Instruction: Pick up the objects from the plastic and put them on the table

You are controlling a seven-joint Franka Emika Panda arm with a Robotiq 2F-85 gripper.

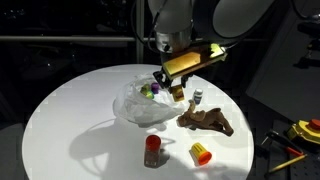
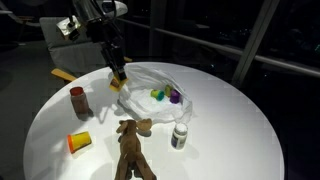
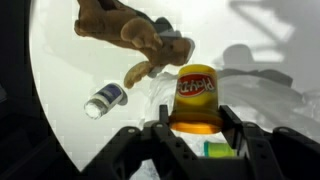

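My gripper needs to release the can lower down, so it should move off the plastic and down to the bare tabletop between jar and plush toy.
My gripper is shut on a yellow play-dough can with an orange lid and holds it above the edge of the crumpled clear plastic. The gripper also shows in both exterior views. A green item and a purple item lie on the plastic. The green item shows below the can in the wrist view.
On the round white table lie a brown plush toy, a small white bottle, a red-brown jar and a yellow cup on its side.
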